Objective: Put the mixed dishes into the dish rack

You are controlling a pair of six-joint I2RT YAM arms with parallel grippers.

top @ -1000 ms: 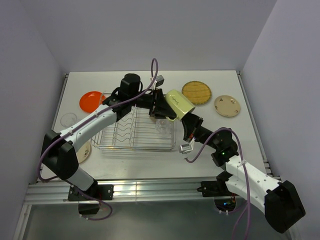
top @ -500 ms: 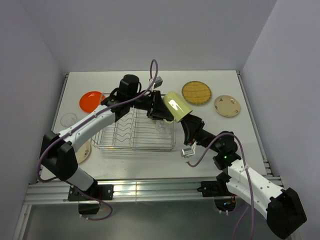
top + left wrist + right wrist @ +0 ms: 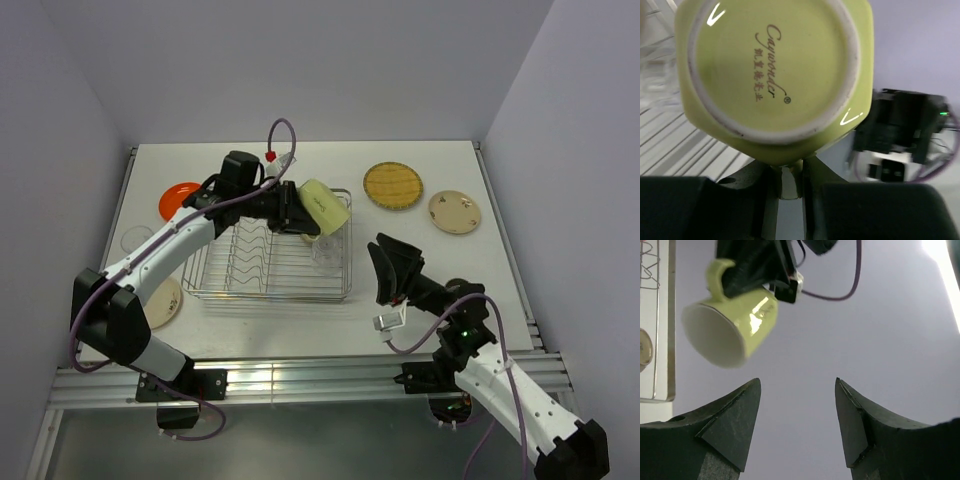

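Next, my left gripper tips and lowers back to release the mug in the rack's near corner by the cup, as that lies below and back of it.
The pale green mug hangs tilted above the far right corner of the dish rack. My left gripper is shut on its handle. In the left wrist view the mug's base fills the frame, and the handle sits pinched between the fingers. My right gripper stands open and empty to the right of the rack, apart from the mug. In its own view the mug floats above its spread fingertips. A clear plastic cup stands inside the rack.
A yellow woven plate and a tan plate lie at the back right. The orange plate is partly behind the left arm. A cream plate lies left of the rack, and a clear dish sits near the left edge.
My right gripper opened, let go of the mug and drew back towards the near right. The left arm carried the mug leftward over the rack.
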